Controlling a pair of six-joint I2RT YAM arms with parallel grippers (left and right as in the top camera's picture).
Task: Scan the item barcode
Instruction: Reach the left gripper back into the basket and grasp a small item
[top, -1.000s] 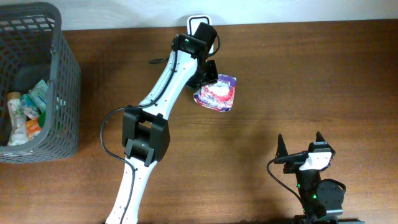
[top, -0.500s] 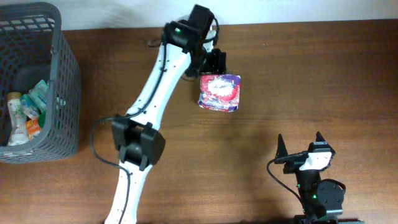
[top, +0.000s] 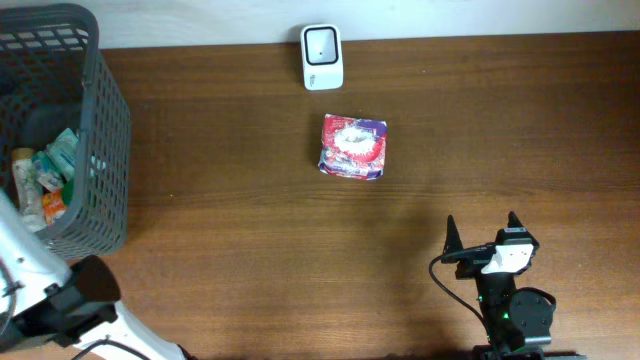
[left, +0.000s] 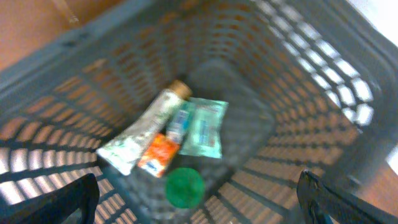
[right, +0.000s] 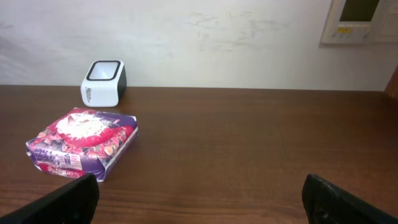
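My left gripper lowers into the grey basket (left: 311, 106) onto the narrow blue-green packet (left: 180, 123) beside the tube next, because the blue-green packet lies deep below the gripper's open fingers.
The item, a purple and red packet (top: 352, 147), lies flat on the brown table just in front of the white barcode scanner (top: 321, 43), and nothing holds it. The right wrist view has the packet (right: 82, 142) at the left and the scanner (right: 103, 82) behind it by the wall. My right gripper (top: 482, 228) rests open near the table's front right, well clear of the packet; its jaws (right: 202, 205) are empty. My left gripper (left: 199, 202) hangs open and empty over the inside of the grey basket (left: 311, 106).
The grey mesh basket (top: 105, 120) stands at the table's left end and holds tubes (left: 146, 127), small packets (left: 202, 127) and a green cap (left: 185, 186). Part of my left arm (top: 60, 300) shows at the bottom left. A wall panel (right: 360, 18) hangs at the back right.
My left gripper opened and let go of the packet, which now lies flat on the table. The left arm swung away from the scanner to over the basket. The right arm stayed still.
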